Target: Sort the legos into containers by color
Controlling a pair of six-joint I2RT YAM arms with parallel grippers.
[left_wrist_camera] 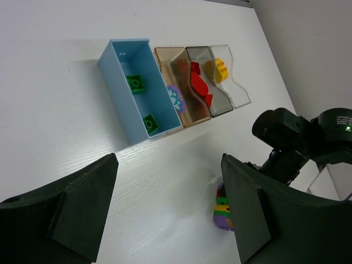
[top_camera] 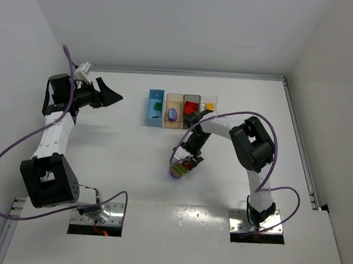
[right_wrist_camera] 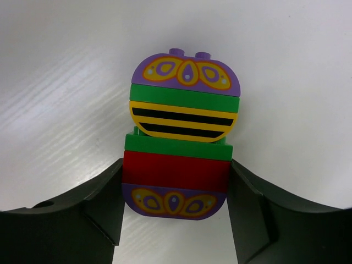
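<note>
My right gripper covers the clump's red end. Next, my left gripper moves onto the clump's loose purple end (top_camera: 175,173) (left_wrist_camera: 222,221), which lies to its right in the top view.
A multicoloured lego clump (right_wrist_camera: 181,143) of purple, green, yellow-striped and red bricks lies between my right gripper's (right_wrist_camera: 175,190) fingers, which press its red and purple end; it also shows in the top view (top_camera: 179,169) and the left wrist view (left_wrist_camera: 222,209). My right gripper (top_camera: 186,163) is shut on it. My left gripper (top_camera: 110,95) is open and empty, far left of the bins. The blue bin (top_camera: 156,107) holds two green bricks (left_wrist_camera: 136,83), the tan bin (top_camera: 173,110) a purple piece, the dark grey bin (top_camera: 191,106) red bricks, the clear bin (top_camera: 209,105) a yellow brick.
The four bins stand side by side at the back middle of the white table. White walls close the table at the left, back and right. Purple cables loop off both arms.
</note>
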